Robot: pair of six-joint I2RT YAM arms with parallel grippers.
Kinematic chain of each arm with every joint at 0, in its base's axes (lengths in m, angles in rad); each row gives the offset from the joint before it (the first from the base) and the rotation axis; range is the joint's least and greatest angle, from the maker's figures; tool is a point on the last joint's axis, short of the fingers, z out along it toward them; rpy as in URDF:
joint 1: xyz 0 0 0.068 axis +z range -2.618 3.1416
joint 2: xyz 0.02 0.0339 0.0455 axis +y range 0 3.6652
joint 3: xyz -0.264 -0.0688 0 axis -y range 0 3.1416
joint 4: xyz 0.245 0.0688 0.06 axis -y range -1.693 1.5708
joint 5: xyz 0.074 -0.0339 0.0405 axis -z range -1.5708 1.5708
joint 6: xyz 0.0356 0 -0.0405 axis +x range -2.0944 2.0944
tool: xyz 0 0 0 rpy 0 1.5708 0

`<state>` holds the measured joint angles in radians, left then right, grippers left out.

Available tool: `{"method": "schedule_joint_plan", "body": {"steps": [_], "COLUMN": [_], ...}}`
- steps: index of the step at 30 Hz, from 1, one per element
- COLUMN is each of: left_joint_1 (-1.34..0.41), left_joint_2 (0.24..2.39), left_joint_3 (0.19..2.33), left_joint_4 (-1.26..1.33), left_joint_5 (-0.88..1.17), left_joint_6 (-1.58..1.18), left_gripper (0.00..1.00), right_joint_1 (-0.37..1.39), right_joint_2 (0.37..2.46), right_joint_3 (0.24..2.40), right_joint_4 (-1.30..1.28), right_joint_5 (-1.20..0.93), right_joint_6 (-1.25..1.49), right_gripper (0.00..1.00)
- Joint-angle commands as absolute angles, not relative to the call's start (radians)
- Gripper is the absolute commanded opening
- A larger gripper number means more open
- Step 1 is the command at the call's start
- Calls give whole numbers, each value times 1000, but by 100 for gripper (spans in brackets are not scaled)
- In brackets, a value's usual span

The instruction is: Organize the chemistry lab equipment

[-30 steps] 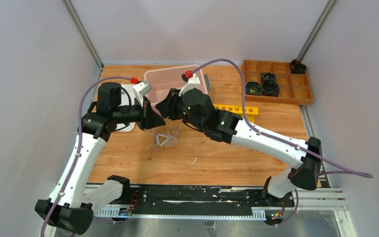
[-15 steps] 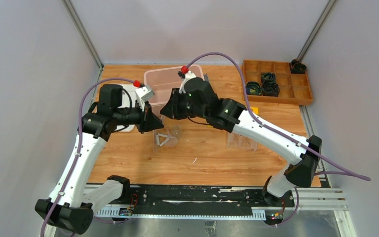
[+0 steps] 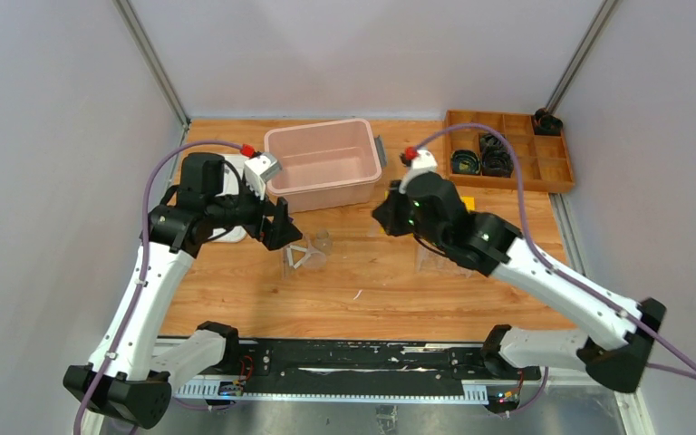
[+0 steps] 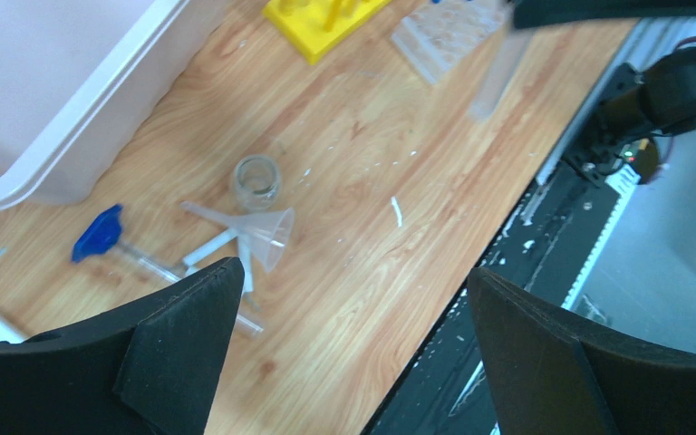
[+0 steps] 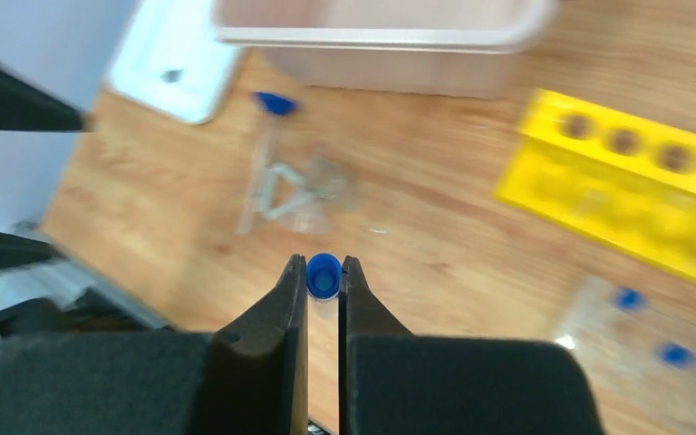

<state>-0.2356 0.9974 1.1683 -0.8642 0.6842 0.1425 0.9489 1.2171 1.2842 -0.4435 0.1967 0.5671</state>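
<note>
The clear rack [image 3: 439,263] [image 5: 634,326] with matching blue-capped tubes is below the robot's right gripper and to its right in the top view, so the right gripper will swing over there next, go down and let go.
My right gripper [image 5: 323,263] is shut on a small clear tube with a blue cap [image 5: 323,276], held above the table left of the yellow tube rack [image 5: 634,190] and the clear rack [image 5: 634,326]. From above, the right gripper [image 3: 381,217] hovers in front of the pink bin [image 3: 322,163]. My left gripper [image 4: 353,272] stands wide open with nothing between its fingers, just over the funnel [image 4: 267,237], the small clear beaker [image 4: 256,181] and a long blue-capped tube [image 4: 100,237] lying on the wood. In the top view the left gripper [image 3: 283,231] sits left of the funnel [image 3: 301,257].
A brown wooden tray [image 3: 544,172] holding black rings stands at the back right. A white flat object [image 3: 231,177] lies under the left arm beside the bin. The table's black front rail [image 4: 589,163] runs well in front of the left gripper.
The two grippers met at the bin's front; the right shut on the blue-capped tube, the left opened wide, and the right arm swung away to the right with the tube.
</note>
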Motion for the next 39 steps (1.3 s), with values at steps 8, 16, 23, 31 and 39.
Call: {"method": "schedule_joint_plan", "body": {"steps": [8, 16, 23, 31, 39], "left_joint_1": [-239, -238, -238, -238, -238], "left_joint_2": [1003, 1003, 998, 1000, 999], "left_joint_3": [1199, 1201, 1200, 1201, 1205], "left_joint_4": [-895, -896, -896, -896, -896], "left_joint_5": [520, 522, 521, 522, 519], "left_joint_6": [165, 165, 170, 169, 168], "left_gripper": [100, 100, 100, 100, 100], "right_joint_1": [845, 813, 784, 763, 756], "right_joint_2": [783, 732, 806, 848, 854], "right_joint_3": [720, 559, 506, 459, 424], "right_joint_4": [-479, -374, -310, -276, -264], "right_joint_5": [770, 835, 842, 844, 830], "right_joint_6": [489, 511, 534, 561, 582], "right_gripper": [0, 0, 0, 0, 0]}}
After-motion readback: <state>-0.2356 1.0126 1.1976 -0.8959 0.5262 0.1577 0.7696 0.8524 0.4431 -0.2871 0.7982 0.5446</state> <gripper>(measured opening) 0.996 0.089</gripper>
